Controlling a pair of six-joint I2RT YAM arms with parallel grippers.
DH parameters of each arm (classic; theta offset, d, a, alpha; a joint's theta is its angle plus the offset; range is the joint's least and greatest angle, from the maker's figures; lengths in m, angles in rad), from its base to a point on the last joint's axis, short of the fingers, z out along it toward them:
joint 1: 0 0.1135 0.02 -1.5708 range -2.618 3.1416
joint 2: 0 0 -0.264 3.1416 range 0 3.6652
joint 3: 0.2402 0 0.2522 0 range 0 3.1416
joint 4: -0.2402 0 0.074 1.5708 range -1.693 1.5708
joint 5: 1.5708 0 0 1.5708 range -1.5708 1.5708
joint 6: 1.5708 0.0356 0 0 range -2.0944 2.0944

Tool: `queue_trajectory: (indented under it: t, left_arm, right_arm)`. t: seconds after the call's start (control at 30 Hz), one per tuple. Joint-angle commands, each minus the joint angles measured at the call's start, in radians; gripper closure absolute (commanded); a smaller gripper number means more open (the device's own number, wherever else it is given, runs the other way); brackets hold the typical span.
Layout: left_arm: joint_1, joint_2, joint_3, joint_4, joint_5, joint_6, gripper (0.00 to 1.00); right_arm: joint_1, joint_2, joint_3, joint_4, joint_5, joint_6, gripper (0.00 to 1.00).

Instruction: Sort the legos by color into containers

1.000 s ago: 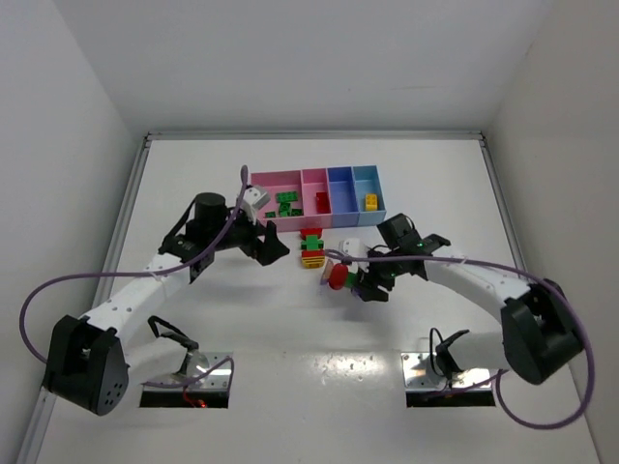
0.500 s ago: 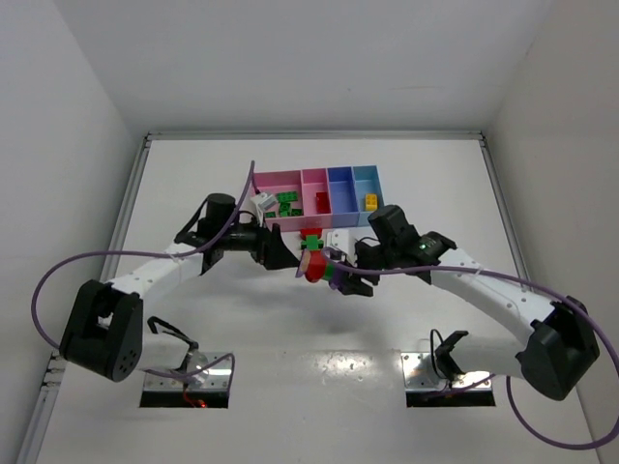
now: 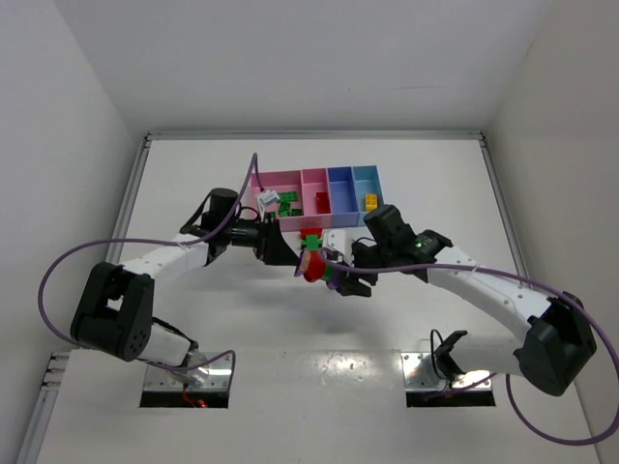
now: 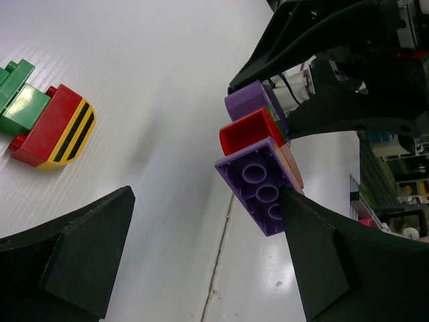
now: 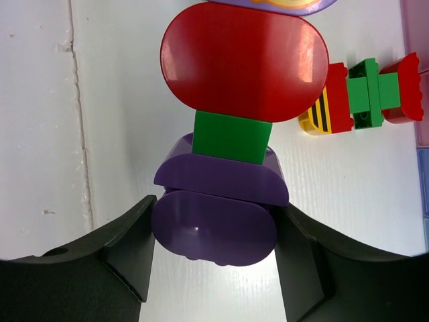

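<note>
My left gripper shifts toward the right in its wrist view next until its fingers straddle the clump's purple end brick [image 4: 258, 190], since that sits close by one fingertip.
My right gripper [image 3: 338, 280] [image 5: 214, 204] is shut on a lifted lego clump [image 3: 314, 266]: a purple rounded piece [image 5: 214, 225] sits between the fingers, with a green brick [image 5: 231, 137] and a red rounded piece [image 5: 244, 60] stacked beyond it. My left gripper [image 3: 285, 253] [image 4: 206, 194] is open, facing the clump's far end. A purple brick [image 4: 265, 191] there sits just inside the left gripper's right finger [image 4: 335, 261]. A second clump [image 3: 311, 239] [image 4: 47, 127] of red, green and striped yellow lies on the table in front of the containers [image 3: 276, 181].
The bin row stands at the back centre. Green bricks [image 3: 287, 203] lie in the wide pink bin, a red one [image 3: 321, 200] in the narrow pink bin, a yellow one [image 3: 369, 201] in the light blue bin. White walls enclose the table.
My right gripper carried its clump left and up to meet the left gripper. The left gripper swung right toward it. Little has moved in the last half second.
</note>
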Motion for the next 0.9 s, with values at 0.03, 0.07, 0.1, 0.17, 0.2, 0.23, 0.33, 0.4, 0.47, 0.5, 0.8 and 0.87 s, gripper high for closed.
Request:
queue_trajectory:
  t: [0.03, 0.07, 0.1, 0.17, 0.2, 0.23, 0.33, 0.4, 0.47, 0.5, 0.8, 0.87]
  left_arm:
    - [0.029, -0.022, 0.007, 0.075, 0.078, -0.028, 0.05]
    - [0.029, -0.022, 0.006, 0.097, 0.078, -0.044, 0.05]
    - [0.029, -0.031, -0.003, 0.097, 0.087, -0.054, 0.05]
    - [0.038, -0.031, -0.003, 0.097, 0.088, -0.054, 0.05]
    - [0.038, -0.031, -0.003, 0.097, 0.078, -0.054, 0.05]
    - [0.038, -0.031, -0.003, 0.097, 0.060, -0.054, 0.05]
    - [0.047, -0.042, -0.012, 0.097, 0.051, -0.054, 0.05]
    - [0.047, -0.051, -0.021, 0.106, 0.051, -0.054, 0.05]
    - [0.047, -0.051, -0.021, 0.123, 0.075, -0.078, 0.05]
    - [0.047, -0.039, -0.021, 0.134, 0.084, -0.087, 0.03]
    - [0.047, -0.010, -0.012, 0.178, 0.186, -0.140, 0.03]
    - [0.038, -0.010, -0.012, 0.178, 0.186, -0.140, 0.03]
  right_arm:
    - [0.006, -0.034, 0.008, 0.047, 0.023, 0.001, 1.00]
    - [0.006, -0.045, 0.008, 0.047, 0.024, 0.001, 1.00]
    - [0.006, -0.045, -0.003, 0.047, 0.024, -0.008, 1.00]
    - [-0.003, -0.055, -0.003, 0.036, 0.024, -0.008, 1.00]
    - [-0.003, -0.064, -0.003, 0.036, 0.024, -0.008, 1.00]
    - [-0.003, -0.075, -0.003, 0.025, 0.024, -0.008, 1.00]
    - [-0.012, -0.095, -0.003, 0.016, 0.033, -0.008, 1.00]
    - [-0.012, -0.095, -0.003, 0.016, 0.033, -0.008, 1.00]
    - [-0.012, -0.095, -0.003, 0.016, 0.033, -0.008, 1.00]
    - [-0.012, -0.095, -0.003, 0.016, 0.033, -0.008, 1.00]
    - [-0.003, -0.046, 0.016, 0.034, 0.033, -0.008, 1.00]
    - [-0.003, -0.037, 0.025, 0.034, 0.033, -0.008, 1.00]
